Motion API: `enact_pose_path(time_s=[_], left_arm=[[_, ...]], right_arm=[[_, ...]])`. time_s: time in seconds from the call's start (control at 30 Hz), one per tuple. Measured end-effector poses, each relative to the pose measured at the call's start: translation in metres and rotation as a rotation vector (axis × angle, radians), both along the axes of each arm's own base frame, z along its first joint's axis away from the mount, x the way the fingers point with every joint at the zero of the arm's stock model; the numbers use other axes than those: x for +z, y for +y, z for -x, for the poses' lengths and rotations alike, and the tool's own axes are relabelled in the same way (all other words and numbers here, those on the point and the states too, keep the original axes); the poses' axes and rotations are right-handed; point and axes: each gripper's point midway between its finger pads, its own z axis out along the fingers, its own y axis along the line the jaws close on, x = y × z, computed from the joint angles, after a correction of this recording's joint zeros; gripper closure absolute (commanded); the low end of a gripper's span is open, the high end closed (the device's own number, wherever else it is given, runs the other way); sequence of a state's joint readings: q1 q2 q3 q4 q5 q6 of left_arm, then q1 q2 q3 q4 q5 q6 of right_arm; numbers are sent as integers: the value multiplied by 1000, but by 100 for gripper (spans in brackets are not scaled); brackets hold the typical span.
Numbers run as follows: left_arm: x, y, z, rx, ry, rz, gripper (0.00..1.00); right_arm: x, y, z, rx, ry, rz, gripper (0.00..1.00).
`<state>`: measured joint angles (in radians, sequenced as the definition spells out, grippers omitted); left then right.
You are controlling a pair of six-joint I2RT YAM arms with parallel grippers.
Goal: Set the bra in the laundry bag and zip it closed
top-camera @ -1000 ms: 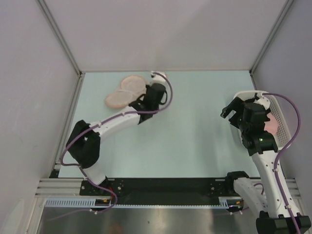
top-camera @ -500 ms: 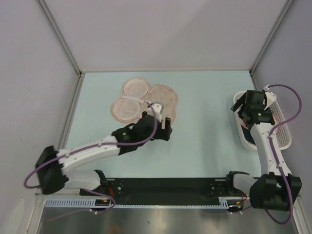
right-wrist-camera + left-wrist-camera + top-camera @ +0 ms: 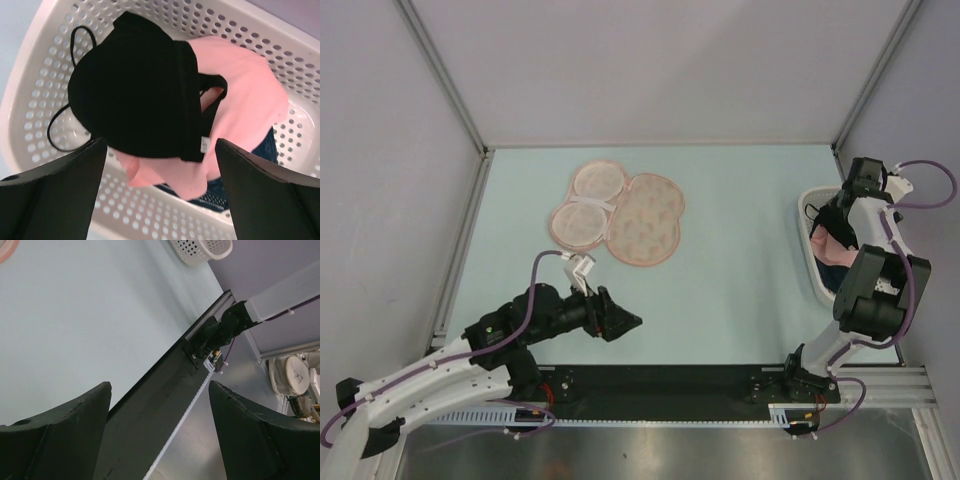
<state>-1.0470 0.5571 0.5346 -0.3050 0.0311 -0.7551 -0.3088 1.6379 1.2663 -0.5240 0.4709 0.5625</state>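
Note:
My right gripper lowers into the basket [image 3: 150, 215] onto the black bra's band [image 3: 186, 117] beside its strap loop next, since the bra lies uncovered atop the pink cloth.
The laundry bag [image 3: 620, 215] lies unzipped and spread flat at the back centre of the table, its pale pink inside facing up; nothing is in it. The black bra [image 3: 135, 90] lies in the white basket [image 3: 150, 215], on top of a pink cloth [image 3: 245, 85]. My right gripper [image 3: 160, 142] hangs open just above the bra with nothing between its fingers; from above it [image 3: 825, 222] sits over the basket. My left gripper [image 3: 630, 322] is open and empty, raised above the table near the front edge, well short of the bag.
A dark blue cloth [image 3: 215, 192] lies under the pink one in the basket [image 3: 812, 205] at the right edge of the table. The black base rail [image 3: 165, 390] runs under the left gripper [image 3: 160, 387]. Grey walls enclose the table.
The left gripper let go of the bag, which now lies open, and the arm drew back toward the front left. The right arm swung over the basket and points down at the bra.

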Motion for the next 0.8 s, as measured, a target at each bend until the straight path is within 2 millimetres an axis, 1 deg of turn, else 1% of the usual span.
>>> enact_pose_path(time_s=[0.03, 0.07, 0.13, 0.27, 0.37, 0.4, 0.5, 0.53, 0.57, 0.6, 0.63, 0.67, 0.7, 0.73, 0.77, 0.8], left_arm=[[2, 3, 3, -3, 2, 12, 16], [3, 5, 5, -4, 5, 20, 16], [3, 9, 8, -2, 13, 30, 16], [-9, 13, 10, 3, 43, -12, 16], [-17, 15, 9, 12, 57, -45, 16], [-19, 15, 9, 17, 63, -56, 16], [-25, 16, 5, 37, 68, -79, 16], [-25, 16, 4, 41, 69, -83, 16], [-26, 16, 3, 45, 71, -88, 17], [-26, 16, 3, 48, 74, -90, 16], [-25, 16, 2, 52, 77, -88, 17], [-23, 16, 2, 57, 75, -83, 17], [-21, 15, 1, 62, 78, -79, 17], [-20, 16, 0, 67, 77, -75, 17], [-18, 15, 0, 70, 77, -72, 17], [-17, 16, -1, 74, 76, -69, 17]], right_arm=[[-5, -6, -2, -14, -1, -2, 15], [-8, -10, -2, -23, -1, -6, 21], [-13, -20, -3, -48, -22, -27, 22], [-20, -38, -8, -72, -105, -71, 23], [-30, -44, -11, -67, -148, -107, 25], [-34, -44, -14, -60, -167, -120, 28], [-41, -42, -19, -38, -195, -153, 40], [-41, -42, -22, -32, -210, -163, 45], [-41, -42, -26, -22, -227, -173, 57], [-41, -41, -29, -14, -241, -178, 64], [-40, -40, -32, -5, -257, -185, 66], [-40, -39, -33, 2, -268, -192, 72], [-39, -39, -35, 6, -279, -199, 75], [-38, -38, -37, 13, -285, -204, 80], [-37, -37, -37, 19, -288, -205, 92], [-36, -35, -38, 26, -285, -206, 96]])
